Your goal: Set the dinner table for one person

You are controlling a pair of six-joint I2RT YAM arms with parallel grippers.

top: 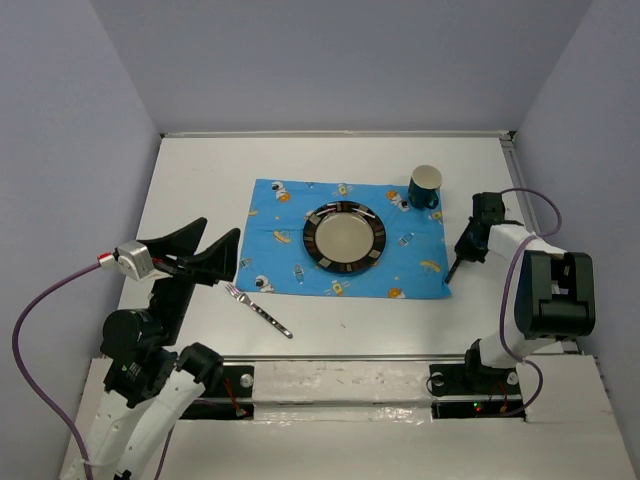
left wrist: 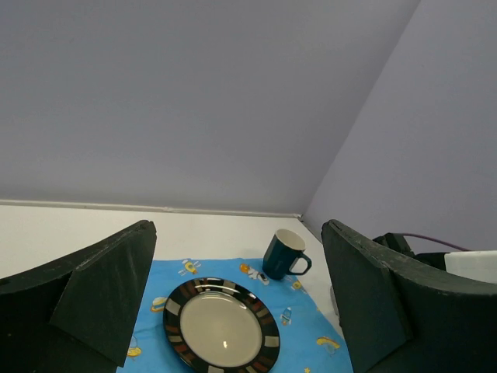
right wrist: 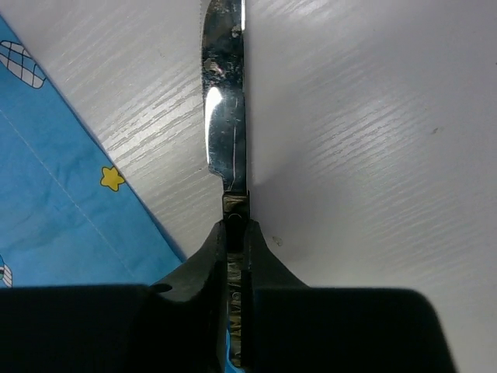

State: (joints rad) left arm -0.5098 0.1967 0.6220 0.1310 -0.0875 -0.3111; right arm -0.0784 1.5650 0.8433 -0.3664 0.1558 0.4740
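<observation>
The part of the mat beside the plate lies free left of my right gripper in the top view. The knife goes there next, and my gripper straightens and releases it.
The white dinner table [top: 200, 170] carries a blue space-print mat [top: 280, 235]. A dark-rimmed plate [top: 344, 237] lies in the mat's middle and a dark teal mug [top: 424, 187] stands on its far right corner. A fork [top: 258, 309] lies on the table off the mat's near left corner. My left gripper [top: 205, 255] is open and empty, raised above the fork; its view shows the plate [left wrist: 221, 330] and mug [left wrist: 284, 255]. My right gripper [top: 464, 250] is shut on a knife [right wrist: 225, 116], low over the table just right of the mat [right wrist: 70, 194].
A silver rail [top: 340, 357] runs along the table's near edge. Grey walls close in the left, far and right sides. The right arm's cable [top: 535, 205] loops above its wrist.
</observation>
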